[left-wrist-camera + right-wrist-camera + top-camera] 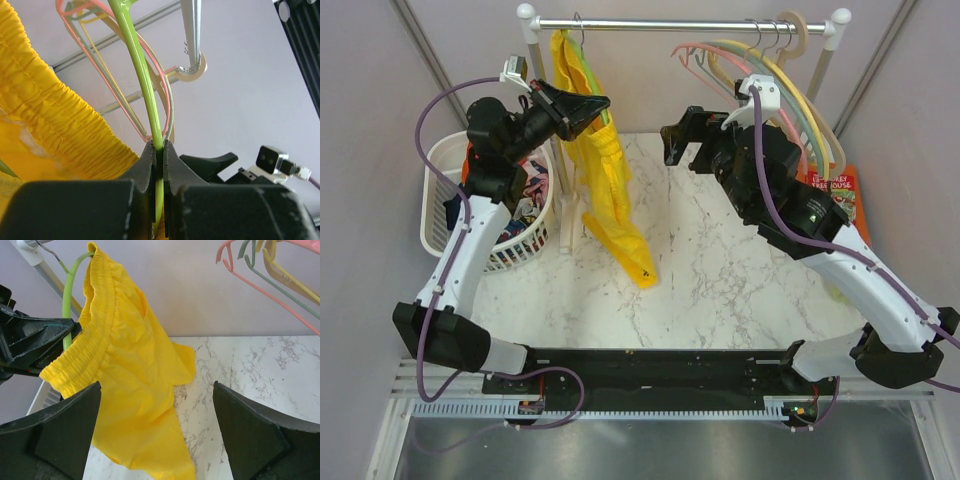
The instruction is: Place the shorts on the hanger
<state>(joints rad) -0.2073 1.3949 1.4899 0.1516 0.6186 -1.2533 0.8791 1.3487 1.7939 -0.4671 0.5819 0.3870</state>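
Note:
The green hanger's hook already sits on the bar, so my left gripper will next slide the hanger along the bar toward the post by the basket, and then it will open.
The yellow shorts [605,190] hang from the light green hanger [605,113], whose hook is on the rail at the left; their lower end rests on the marble table. My left gripper [597,104] is shut on the green hanger [145,85], with the shorts' gathered waistband [55,120] just to its left. My right gripper [682,140] is open and empty, to the right of the shorts and apart from them. In the right wrist view the shorts [135,390] drape from the hanger [70,295] ahead of my open right gripper [155,415].
A white laundry basket [442,180] with mixed clothes stands at the left. Several spare hangers [790,75], pink, yellow and mint-grey, hang at the right end of the white rail [690,23]. A red book [840,190] lies at the right wall.

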